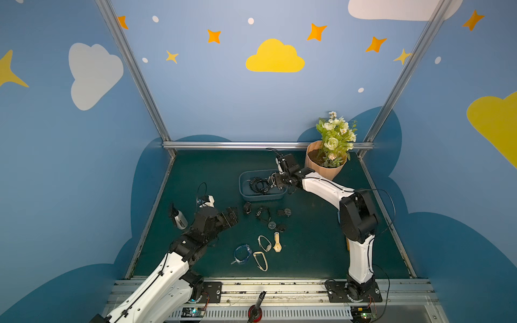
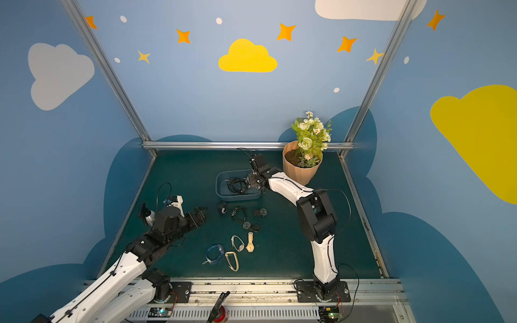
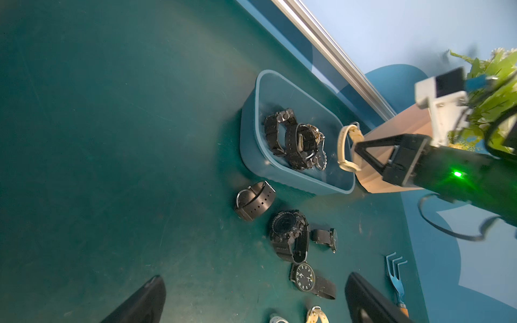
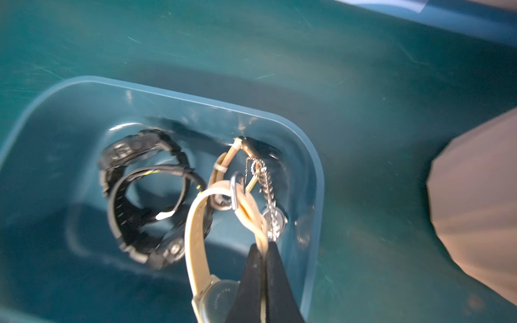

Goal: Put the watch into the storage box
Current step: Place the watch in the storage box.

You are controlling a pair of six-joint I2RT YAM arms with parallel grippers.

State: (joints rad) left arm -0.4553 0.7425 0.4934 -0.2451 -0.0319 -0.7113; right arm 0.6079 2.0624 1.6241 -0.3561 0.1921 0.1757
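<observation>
The cream watch [image 4: 195, 237] still hangs above the box's bottom, so next I will move my right gripper down into the box's end by the flowerpot [image 4: 228, 235] and let go of the cream watch's strap.
The blue-grey storage box [image 1: 263, 197] [image 2: 240, 197] sits mid-table and holds several black watches [image 3: 291, 142] [image 4: 140, 195]. My right gripper [image 1: 272, 179] [image 2: 249, 179] [image 4: 263, 249] hangs over the box's right end, shut on the strap of a cream watch [image 3: 342, 148] [image 4: 195, 237]. The watch dangles above the box floor, near the rim [image 4: 316, 173]. My left gripper [image 1: 233, 214] [image 2: 202, 214] [image 3: 254, 279] is open and holds nothing, high above the table to the left of several loose black watches [image 1: 263, 214] [image 3: 288, 237].
A peach flowerpot [image 1: 324, 170] with flowers stands behind the right arm. A spray bottle [image 1: 179, 219] stands by the left wall. Near the front lie a cream-strapped watch [image 1: 277, 242], a grey-strapped one [image 1: 264, 242], a blue-strapped one [image 1: 242, 253] and a cream loop [image 1: 260, 261]. A blue hand rake [image 3: 396, 276] lies to the right.
</observation>
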